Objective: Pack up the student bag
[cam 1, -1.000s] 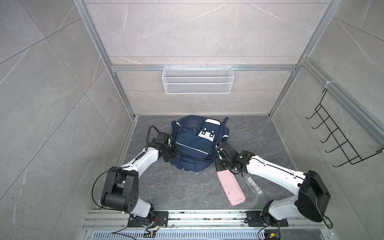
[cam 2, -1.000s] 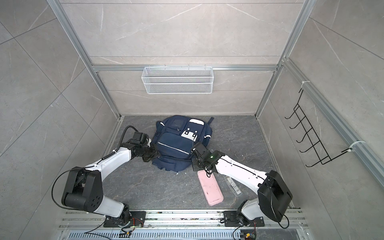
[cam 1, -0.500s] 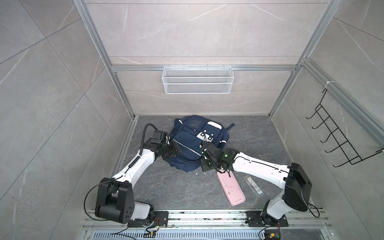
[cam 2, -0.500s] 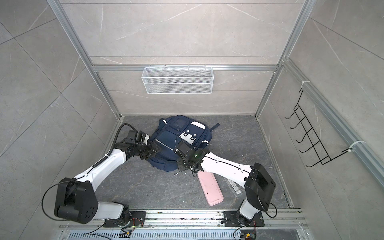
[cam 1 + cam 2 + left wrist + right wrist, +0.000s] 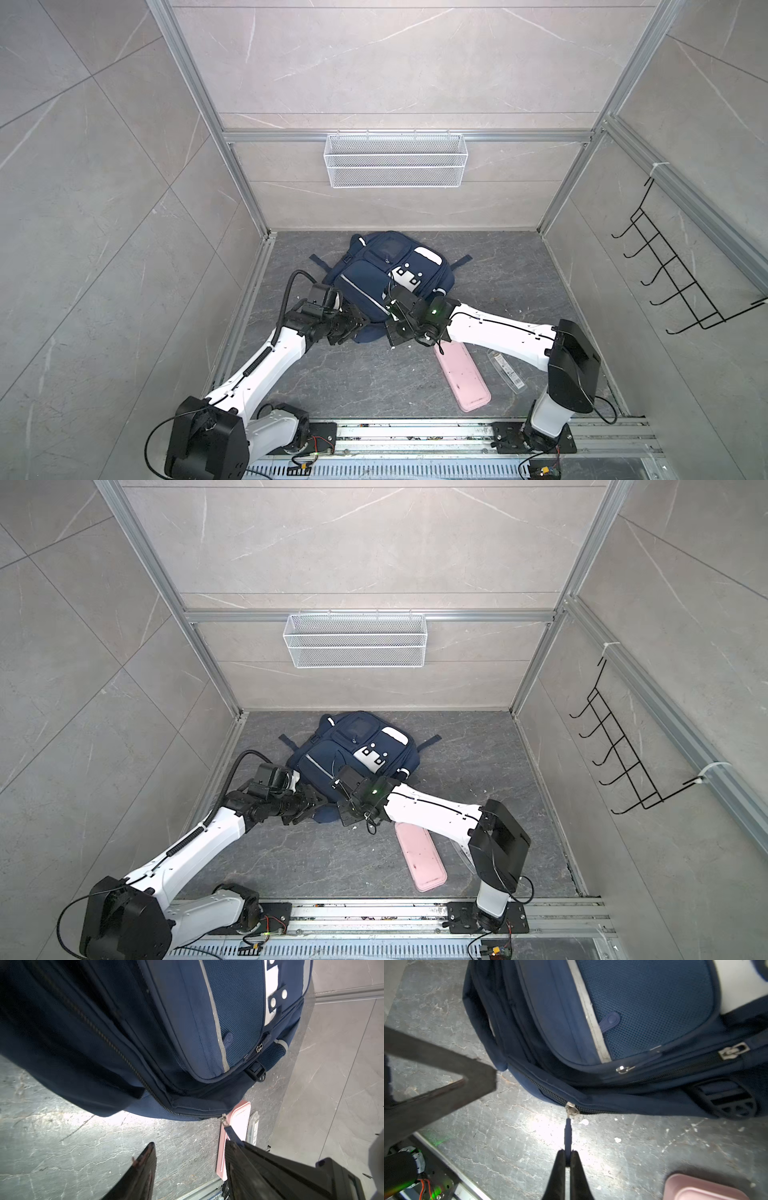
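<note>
The robot will next pull the blue zipper pull with its right gripper along the bag's near edge toward the black buckle and release the pull, because the zipper teeth continue that way.
The student bag is a navy backpack lying flat on the grey floor, front pockets and white patches up. My right gripper is shut on the blue zipper pull of the bag's near edge; the pull runs taut to the silver slider. My left gripper is open just off the same edge, nothing between its fingers. The bag fills both wrist views.
A pink pencil case lies on the floor under my right arm, with a clear flat packet beside it. On the back wall hangs a white wire basket. A black hook rack is on the right wall.
My left gripper has opened and let go of the bag. The right gripper, still shut on the zipper pull, has moved left along the bag's near edge. The bag has turned slightly.
</note>
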`<act>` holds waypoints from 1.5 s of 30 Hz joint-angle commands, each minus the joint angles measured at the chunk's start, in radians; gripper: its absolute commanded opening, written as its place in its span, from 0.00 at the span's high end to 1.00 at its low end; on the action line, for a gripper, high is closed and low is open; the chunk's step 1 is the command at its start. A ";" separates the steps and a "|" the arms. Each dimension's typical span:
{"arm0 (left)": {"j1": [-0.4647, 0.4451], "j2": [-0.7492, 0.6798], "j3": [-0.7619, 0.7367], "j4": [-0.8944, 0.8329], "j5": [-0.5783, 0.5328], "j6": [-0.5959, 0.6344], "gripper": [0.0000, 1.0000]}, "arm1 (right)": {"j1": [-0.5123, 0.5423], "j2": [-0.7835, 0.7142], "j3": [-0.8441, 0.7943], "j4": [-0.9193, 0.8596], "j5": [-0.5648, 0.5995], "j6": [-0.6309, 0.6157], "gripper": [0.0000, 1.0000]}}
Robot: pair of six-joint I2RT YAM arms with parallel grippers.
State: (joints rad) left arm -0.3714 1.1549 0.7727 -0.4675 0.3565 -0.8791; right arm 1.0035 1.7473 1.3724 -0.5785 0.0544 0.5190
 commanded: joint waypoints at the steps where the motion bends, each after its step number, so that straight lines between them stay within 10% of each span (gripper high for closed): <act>1: -0.001 0.012 0.002 0.047 -0.023 -0.020 0.44 | 0.020 0.012 0.042 0.039 -0.026 -0.019 1.00; 8: -0.002 0.113 0.040 0.093 -0.045 0.004 0.52 | 0.046 0.001 0.039 0.049 -0.044 -0.010 1.00; 15: 0.009 0.102 0.056 0.051 -0.099 0.047 1.00 | 0.046 -0.040 0.016 0.023 0.018 -0.008 1.00; 23: 0.081 0.067 0.066 -0.002 -0.082 0.100 1.00 | 0.010 -0.128 -0.108 0.005 0.073 -0.004 1.00; 33: 0.158 0.021 0.051 -0.036 -0.048 0.138 1.00 | -0.290 -0.252 -0.335 -0.001 0.053 -0.031 1.00; 45: 0.159 0.027 0.034 -0.011 -0.021 0.128 1.00 | -0.293 -0.235 -0.330 0.039 -0.024 -0.028 1.00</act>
State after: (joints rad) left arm -0.2401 1.2064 0.8001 -0.4858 0.3965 -0.7837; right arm 0.7341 1.5288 1.0615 -0.4625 -0.0261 0.4999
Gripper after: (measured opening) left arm 0.046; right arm 0.062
